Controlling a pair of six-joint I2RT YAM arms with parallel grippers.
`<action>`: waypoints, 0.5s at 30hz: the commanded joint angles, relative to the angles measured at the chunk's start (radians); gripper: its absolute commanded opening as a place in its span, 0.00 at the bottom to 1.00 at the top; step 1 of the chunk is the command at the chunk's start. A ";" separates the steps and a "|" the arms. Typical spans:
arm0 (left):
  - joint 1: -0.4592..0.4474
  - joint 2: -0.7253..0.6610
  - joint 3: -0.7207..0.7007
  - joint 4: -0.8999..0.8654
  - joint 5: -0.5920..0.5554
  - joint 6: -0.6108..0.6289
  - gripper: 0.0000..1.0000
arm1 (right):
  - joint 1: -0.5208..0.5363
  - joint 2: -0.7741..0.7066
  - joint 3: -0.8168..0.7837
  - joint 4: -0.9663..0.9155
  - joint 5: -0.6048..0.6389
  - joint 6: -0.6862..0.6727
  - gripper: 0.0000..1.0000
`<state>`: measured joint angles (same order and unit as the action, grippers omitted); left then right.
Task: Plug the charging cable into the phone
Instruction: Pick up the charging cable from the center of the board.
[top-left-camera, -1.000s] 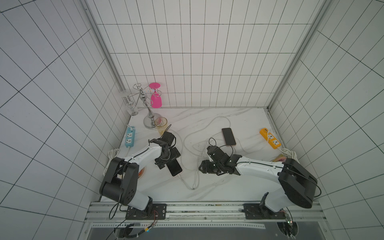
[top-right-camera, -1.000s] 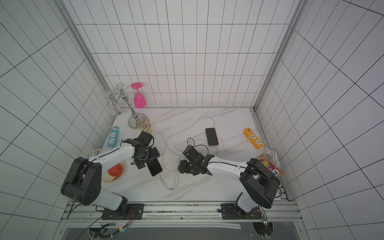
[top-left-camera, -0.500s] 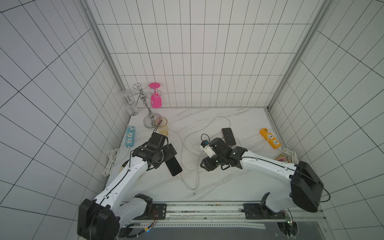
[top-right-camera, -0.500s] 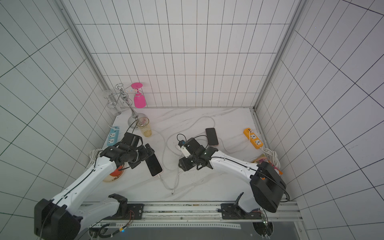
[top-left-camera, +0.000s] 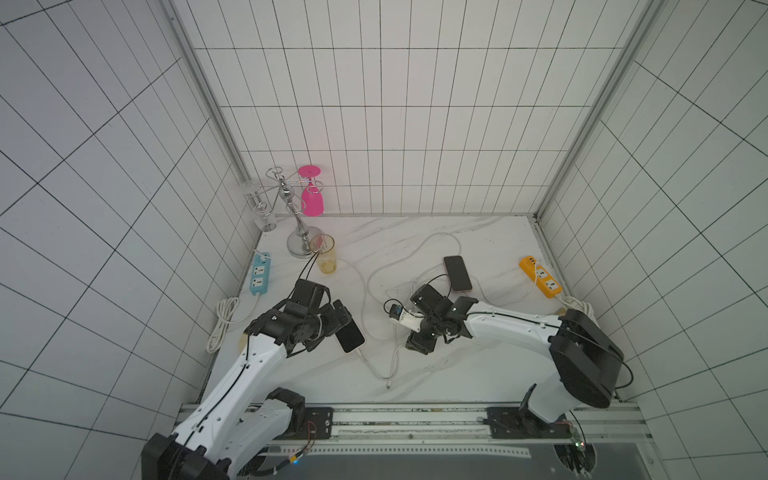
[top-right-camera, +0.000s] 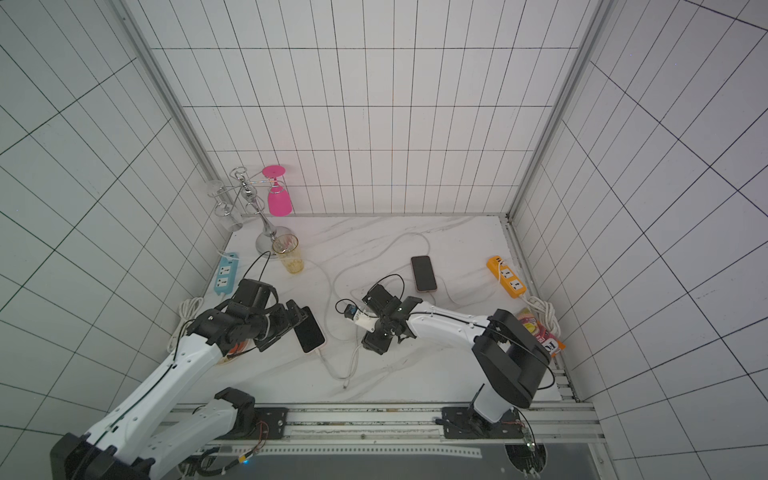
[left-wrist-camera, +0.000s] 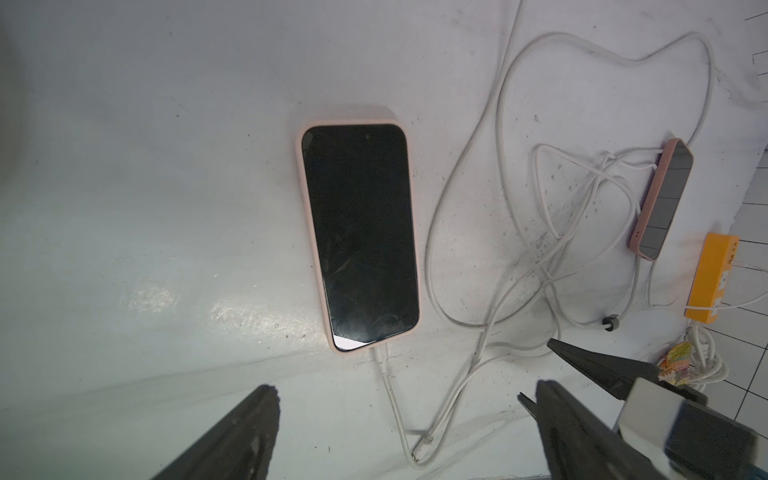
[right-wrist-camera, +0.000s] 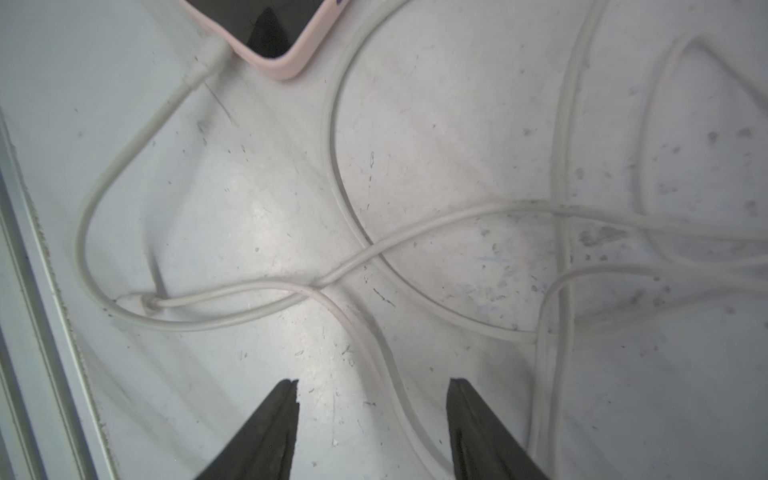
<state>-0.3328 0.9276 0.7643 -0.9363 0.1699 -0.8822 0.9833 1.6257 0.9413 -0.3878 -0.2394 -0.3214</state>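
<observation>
The part of the white cable (right-wrist-camera: 387, 393) below my right gripper leads to the cable's loose end, so next I need to lower my open fingers around it toward the table and close.
A phone (top-left-camera: 350, 336) (left-wrist-camera: 359, 232) in a pink case lies screen up at the table's front left. A white charging cable (top-left-camera: 376, 368) (left-wrist-camera: 390, 399) sits in its lower end, and the plug (right-wrist-camera: 208, 62) shows seated against the case. My left gripper (top-left-camera: 328, 328) (left-wrist-camera: 404, 388) hangs open above the table just left of the phone, holding nothing. My right gripper (top-left-camera: 417, 347) (right-wrist-camera: 372, 382) is open over the tangled cable to the phone's right. One strand runs along the table beneath its jaws. A loose cable end (right-wrist-camera: 137, 301) lies in the loop.
A second pink-cased phone (top-left-camera: 457, 273) with a cable lies further back. An orange power strip (top-left-camera: 540, 282) is by the right wall, a blue power strip (top-left-camera: 259, 276) and coiled cord (top-left-camera: 224, 320) by the left. A yellow glass (top-left-camera: 324, 253) and glass rack (top-left-camera: 297, 224) stand back left.
Only my left arm has risen while both grippers stay over much the same spots. The phone and its cable have not moved.
</observation>
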 joint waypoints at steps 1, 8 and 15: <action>0.001 -0.013 -0.008 0.002 -0.006 0.004 0.97 | 0.014 0.040 0.034 -0.007 0.021 -0.085 0.60; 0.001 0.001 -0.017 0.003 0.001 0.005 0.97 | 0.039 0.094 0.034 0.018 0.053 -0.076 0.56; 0.001 -0.002 -0.028 0.007 0.010 0.005 0.97 | 0.080 0.132 0.024 0.053 0.060 -0.066 0.51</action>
<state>-0.3328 0.9279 0.7467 -0.9398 0.1757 -0.8822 1.0416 1.7226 0.9577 -0.3454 -0.1867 -0.3855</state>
